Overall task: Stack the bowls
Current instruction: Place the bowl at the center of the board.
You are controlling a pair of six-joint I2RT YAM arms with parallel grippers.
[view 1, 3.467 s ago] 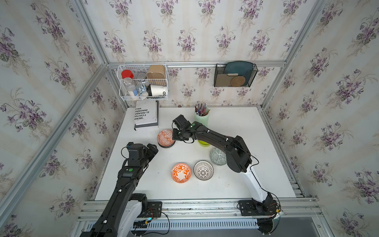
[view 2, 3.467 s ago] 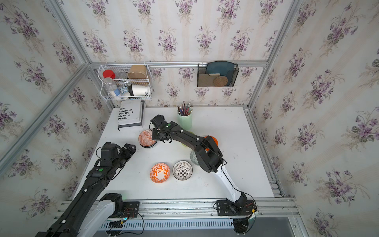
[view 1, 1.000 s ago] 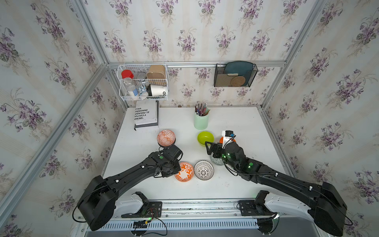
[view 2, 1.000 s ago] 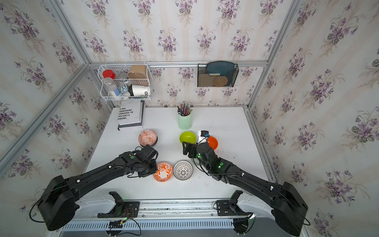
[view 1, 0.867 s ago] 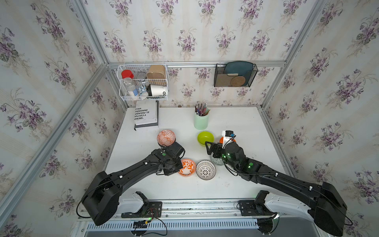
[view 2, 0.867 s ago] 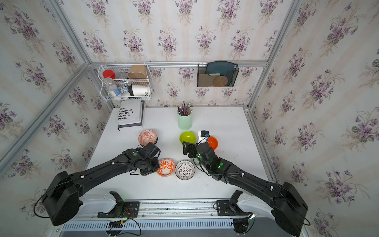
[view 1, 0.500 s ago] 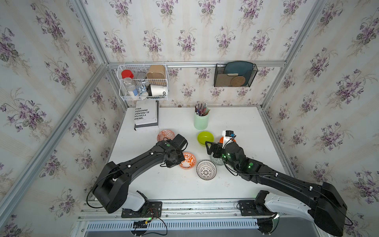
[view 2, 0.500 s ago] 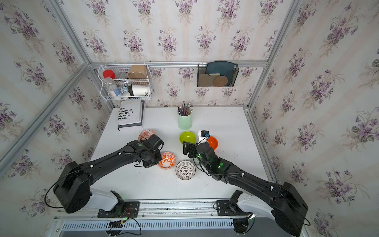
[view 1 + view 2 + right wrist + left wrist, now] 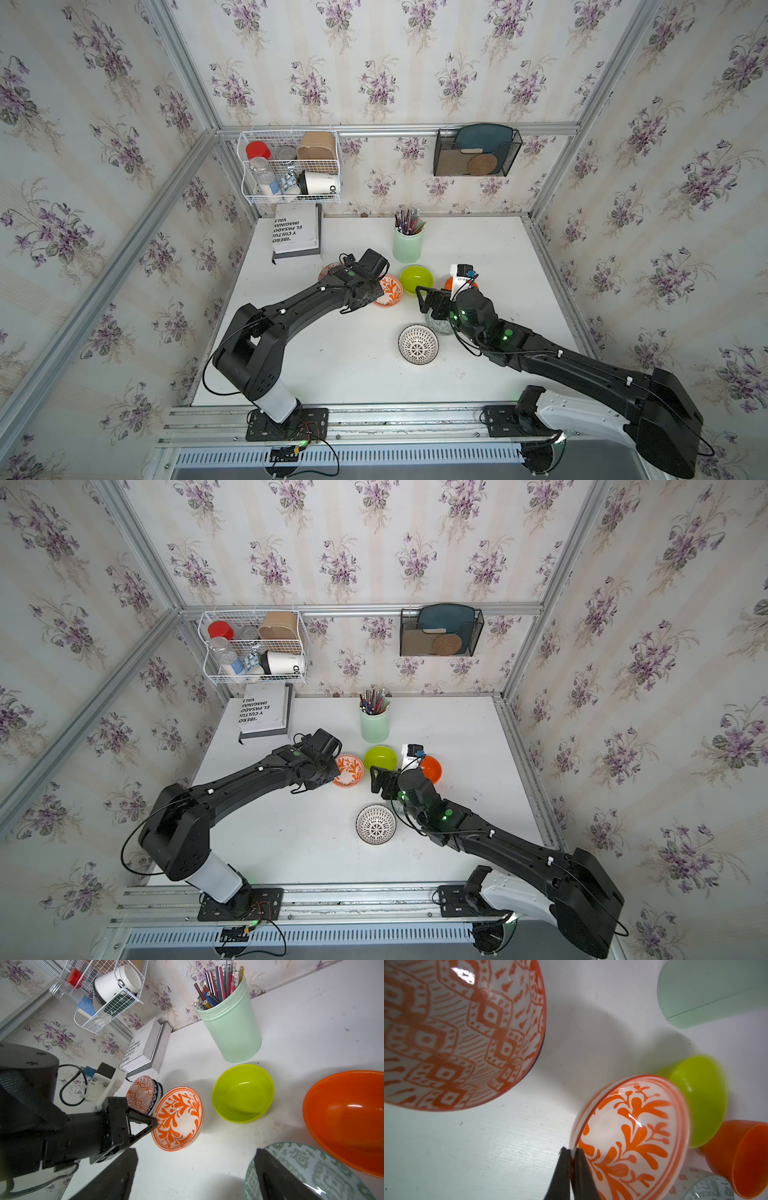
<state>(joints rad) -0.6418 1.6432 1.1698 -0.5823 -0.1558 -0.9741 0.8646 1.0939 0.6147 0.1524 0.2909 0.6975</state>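
Note:
The tabletop beside the lime bowl is just below my left gripper. Next I should lower my left gripper to put the floral bowl [image 9: 633,1136] down and let go of its near rim.
My left gripper [image 9: 571,1152] is shut on the near rim of an orange-white floral bowl [image 9: 633,1136], which hangs tilted just above the table [image 9: 332,365] in both top views [image 9: 349,769]. Close beside it stands an orange-white geometric bowl [image 9: 141,1095] stacked on a blue-rimmed one, half hidden under my left arm in a top view [image 9: 327,272]. A lime green bowl [image 9: 415,279], a plain orange bowl [image 9: 431,769] and a black-white bowl [image 9: 418,345] sit apart. My right gripper [image 9: 195,1176] is open, one finger over the grey-green bowl [image 9: 311,1172].
A pale-green pen cup [image 9: 408,245] stands behind the lime bowl. A white book [image 9: 296,232] lies at the back left. On the back wall hang a wire basket [image 9: 291,166] and a black holder [image 9: 476,151].
My left gripper closed on the floral bowl at the front middle and carried it back toward the stacked bowls, tilting it. The right arm stayed still, its gripper open.

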